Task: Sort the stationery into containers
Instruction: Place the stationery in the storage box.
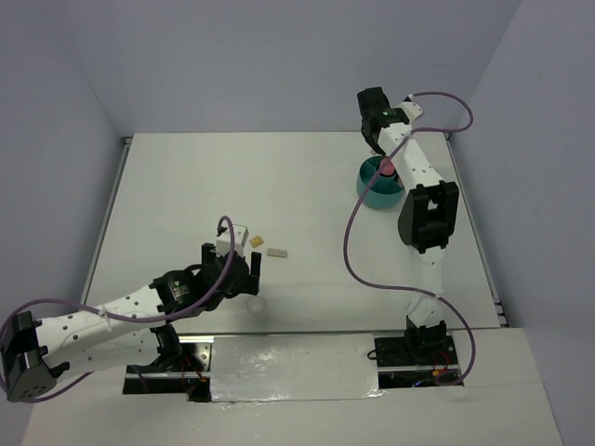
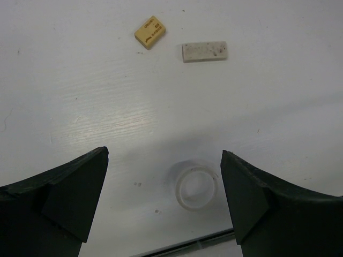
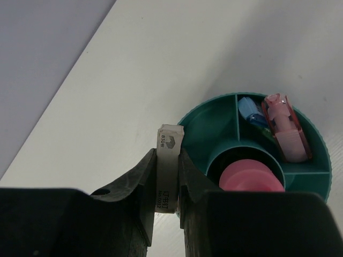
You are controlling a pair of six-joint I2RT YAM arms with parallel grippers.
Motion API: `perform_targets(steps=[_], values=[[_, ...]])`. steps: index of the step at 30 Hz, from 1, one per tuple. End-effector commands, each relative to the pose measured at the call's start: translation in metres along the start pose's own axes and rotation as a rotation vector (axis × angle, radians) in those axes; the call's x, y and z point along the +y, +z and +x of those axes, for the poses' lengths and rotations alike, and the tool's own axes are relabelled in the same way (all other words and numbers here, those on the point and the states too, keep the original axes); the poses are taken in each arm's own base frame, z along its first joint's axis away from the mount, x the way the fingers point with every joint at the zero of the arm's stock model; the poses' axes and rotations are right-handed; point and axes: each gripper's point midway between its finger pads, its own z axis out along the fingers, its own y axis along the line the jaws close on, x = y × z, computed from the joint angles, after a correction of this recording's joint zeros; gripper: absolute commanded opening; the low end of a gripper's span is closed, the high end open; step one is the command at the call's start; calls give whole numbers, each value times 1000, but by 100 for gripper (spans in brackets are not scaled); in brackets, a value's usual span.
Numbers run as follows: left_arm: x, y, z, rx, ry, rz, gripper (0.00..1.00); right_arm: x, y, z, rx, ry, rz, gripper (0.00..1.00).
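My right gripper shifts to the right in the wrist view next, over the bare ring compartment (image 1: pixel 370 168) (image 3: pixel 211 128), to release the block, which still hangs above the organizer's rim.
The teal round organizer (image 1: pixel 379 186) stands at the back right. In the right wrist view its centre cup holds the pink tube (image 3: pixel 251 178), and one ring compartment (image 3: pixel 211 128) is bare. Another holds a blue stick (image 3: pixel 247 108) and a pink stick (image 3: pixel 285 131). My right gripper (image 3: pixel 168 156) is shut on a printed white block (image 3: pixel 170 137), held above the organizer's left rim. My left gripper (image 2: pixel 164 152) is open and empty above the table. The clear ring (image 2: pixel 196 186) lies between its fingers, nearer the right one. A tan block (image 2: pixel 150 31) and a white block (image 2: pixel 204 51) lie beyond.
In the top view the tan block (image 1: pixel 256 242), the white block (image 1: pixel 277 251) and the clear ring (image 1: pixel 257 303) lie near the left gripper (image 1: pixel 246 269). The table's near edge runs just in front of the ring. Purple cables loop off both arms.
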Motion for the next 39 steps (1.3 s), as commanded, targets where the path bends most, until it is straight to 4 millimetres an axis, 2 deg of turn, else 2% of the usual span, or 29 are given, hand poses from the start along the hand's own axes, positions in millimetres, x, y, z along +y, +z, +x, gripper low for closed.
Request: perform_targets(steps=[1, 7, 12, 14, 17, 21, 22, 27, 28, 32, 34, 38, 39], values=[[-2, -1, -5, -22, -29, 18, 98, -13, 10, -2, -16, -22, 53, 1], [-2, -1, -4, -23, -26, 19, 98, -26, 22, -1, -7, -46, 90, 6], [-2, 0, -4, -23, -24, 17, 98, -27, 29, 5, 15, -60, 87, 9], [-2, 0, -4, -22, -24, 18, 98, -26, 30, 6, 20, -61, 80, 17], [-3, 0, -3, -21, -23, 22, 98, -24, 31, 8, 32, -80, 61, 23], [-3, 0, -3, -21, -23, 24, 98, -22, 30, 10, 32, -84, 50, 24], [-3, 0, -3, -22, -22, 24, 98, -23, 31, 9, 32, -85, 52, 29], [-3, -1, -3, -23, -22, 27, 98, -21, 30, 9, 42, -90, 36, 31], [-3, -1, -4, -24, -23, 28, 98, -20, 29, 9, 42, -93, 34, 38], [-3, -1, -3, -24, -24, 31, 98, -19, 27, 6, 41, -90, 22, 42], [-3, -1, -3, -24, -23, 28, 98, -19, 24, 6, 42, -95, 14, 47], [-1, 0, -3, -28, -25, 16, 98, -14, 20, 0, 40, -95, -8, 47], [-1, 1, -4, -28, -33, 10, 99, -9, 13, -5, 37, -96, -35, 47]])
